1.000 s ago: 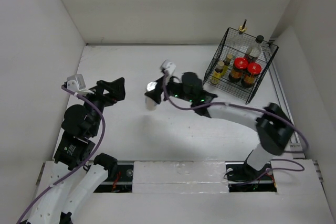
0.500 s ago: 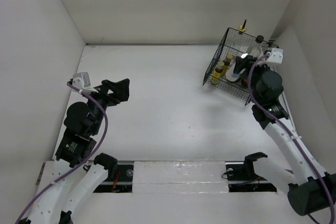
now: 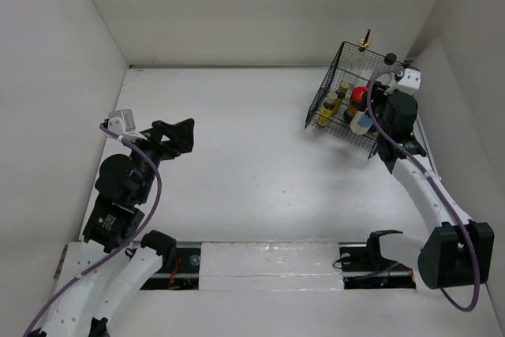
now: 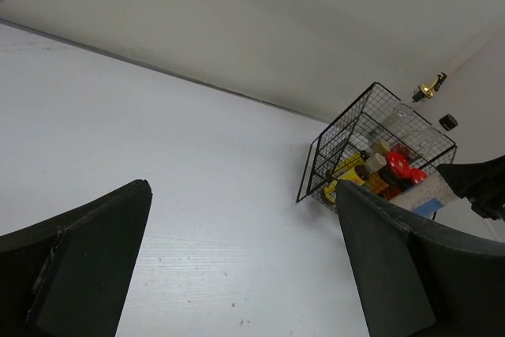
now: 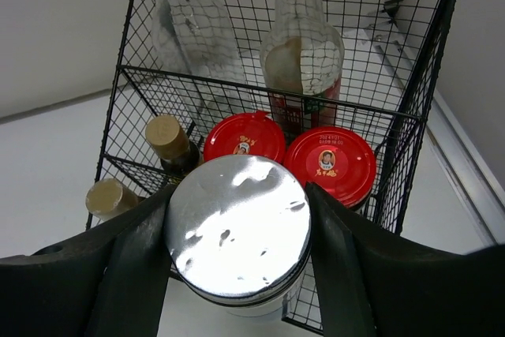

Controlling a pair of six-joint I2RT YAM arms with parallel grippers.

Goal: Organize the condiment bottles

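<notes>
The white bottle (image 5: 238,226) still hangs above the basket's near side, so my right gripper will move down toward the small yellow bottles, in front of the red-lidded jars.
My right gripper (image 3: 368,114) is shut on the white bottle (image 5: 238,226), whose silver foil top faces the wrist camera. It holds the bottle at the near side of the black wire basket (image 5: 426,76), over the front rim. Inside the basket stand two red-lidded jars (image 5: 245,138) (image 5: 330,157), the black-capped clear bottle (image 5: 300,53), the tall clear bottle (image 5: 185,13) and two small yellow bottles with tan caps (image 5: 167,136) (image 5: 108,196). My left gripper (image 3: 177,136) is open and empty over the table's left side, far from the basket (image 4: 371,155).
The basket (image 3: 359,100) stands at the back right, close to the right wall and a rail along the table's right edge (image 3: 430,155). White walls close in the table at the back and on both sides.
My right arm swung from the table's middle to the basket with the white bottle in its grip, then settled closer to the basket's near side. The left arm barely moved.
</notes>
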